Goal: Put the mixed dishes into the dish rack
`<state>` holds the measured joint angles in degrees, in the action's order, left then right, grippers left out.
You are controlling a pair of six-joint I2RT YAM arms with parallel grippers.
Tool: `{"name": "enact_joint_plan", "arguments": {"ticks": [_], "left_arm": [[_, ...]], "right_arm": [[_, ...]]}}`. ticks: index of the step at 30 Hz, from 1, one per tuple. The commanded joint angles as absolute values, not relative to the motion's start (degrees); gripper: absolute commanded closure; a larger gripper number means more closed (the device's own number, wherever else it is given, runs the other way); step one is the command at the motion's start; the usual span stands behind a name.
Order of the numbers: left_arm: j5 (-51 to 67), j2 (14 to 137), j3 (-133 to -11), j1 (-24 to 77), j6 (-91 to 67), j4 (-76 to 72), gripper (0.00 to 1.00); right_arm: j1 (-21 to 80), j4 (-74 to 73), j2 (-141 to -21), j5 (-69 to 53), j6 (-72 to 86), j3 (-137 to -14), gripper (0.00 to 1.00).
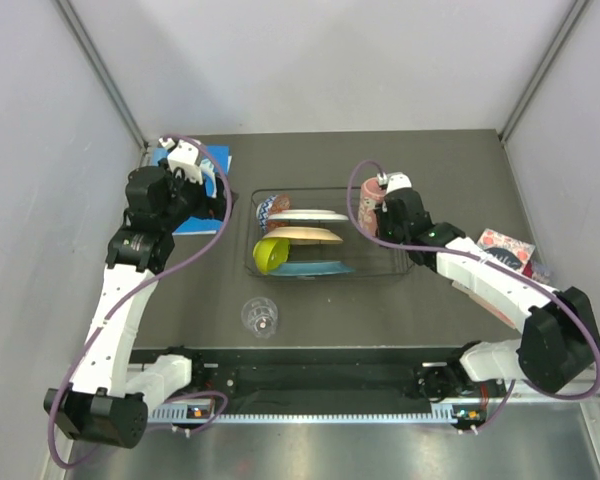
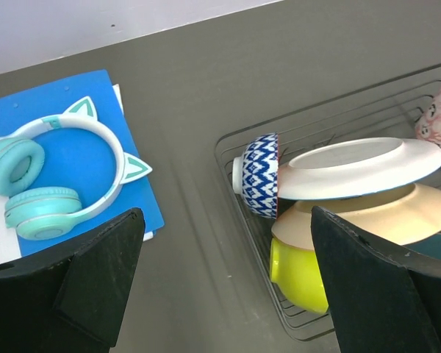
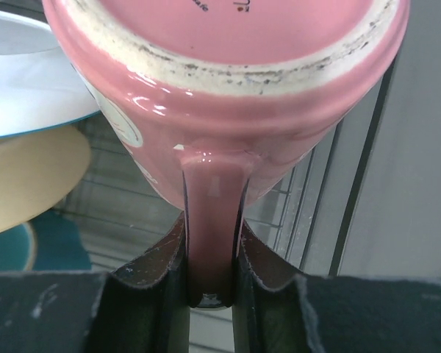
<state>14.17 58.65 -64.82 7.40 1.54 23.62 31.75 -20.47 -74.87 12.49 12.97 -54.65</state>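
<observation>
The bottom of the rack is empty beside the end of the white plate. My right gripper should next move toward that plate and lower the pink mug (image 1: 368,205) into the rack.
The black wire dish rack (image 1: 405,262) (image 2: 301,125) sits mid-table. In it, on edge, are a bowl patterned blue and white outside (image 2: 261,174) (image 1: 267,208), a white plate (image 2: 360,165) (image 1: 308,216), a cream plate (image 2: 382,213) (image 1: 305,236), a lime-green bowl (image 2: 298,279) (image 1: 270,255) and a teal plate (image 1: 318,268). My right gripper (image 3: 211,243) (image 1: 382,200) is shut on the handle of the pink mug (image 3: 228,81) (image 1: 368,205), held over the rack's right end. A small clear glass (image 1: 261,316) stands on the table in front of the rack. My left gripper (image 2: 224,294) hangs open and empty left of the rack.
Teal cat-ear headphones (image 2: 51,176) lie on a blue folder (image 2: 143,198) at the back left, under my left arm. A printed card (image 1: 505,247) lies at the right, beside my right arm. Pale walls close in the table on three sides.
</observation>
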Motion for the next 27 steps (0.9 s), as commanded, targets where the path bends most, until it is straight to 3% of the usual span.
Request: {"name": "enact_joint_plan", "arguments": {"ticks": [1, 27], "left_arm": [[17.0, 58.4, -64.9, 6.5, 0.4, 20.7, 0.01], [21.8, 61.1, -67.6, 2.2, 0.2, 16.0, 0.04]], "right_arm": [[33.1, -4.7, -73.9, 19.7, 12.1, -54.2, 1.00], [35.5, -0.9, -82.0, 22.1, 13.4, -51.4, 1.00]]}}
